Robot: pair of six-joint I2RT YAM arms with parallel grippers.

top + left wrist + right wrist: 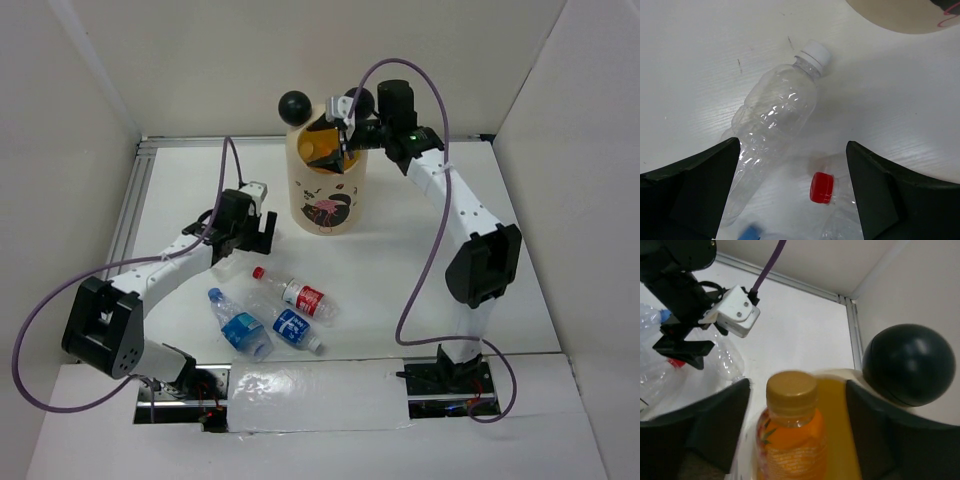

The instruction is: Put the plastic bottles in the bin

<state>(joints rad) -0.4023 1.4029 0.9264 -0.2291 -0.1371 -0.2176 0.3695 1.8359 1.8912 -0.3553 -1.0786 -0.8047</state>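
My left gripper should turn and lower onto the upper body of the unlabelled bottle point(775, 115), since it lies at an angle below my open fingers rather than straight between them.
The cream bin point(325, 190) with two black ball ears stands at the back middle. My right gripper point(342, 140) is at its mouth, jaws open on either side of an orange bottle point(790, 440), which stands cap-up inside the bin's rim point(840, 375) and touches neither finger. My left gripper point(255, 235) is open above an unlabelled clear bottle point(775, 115) with a white cap, lying on the table. A red-capped bottle point(305, 296) and two blue-labelled bottles point(295, 328) point(240, 330) lie in front. The red cap point(821, 187) shows between my left fingers.
White walls enclose the table on three sides, with a metal rail point(135, 200) along the left and back edges. One black ball ear point(909, 365) sits close beside my right finger. The bin's base point(900, 15) lies just beyond the unlabelled bottle.
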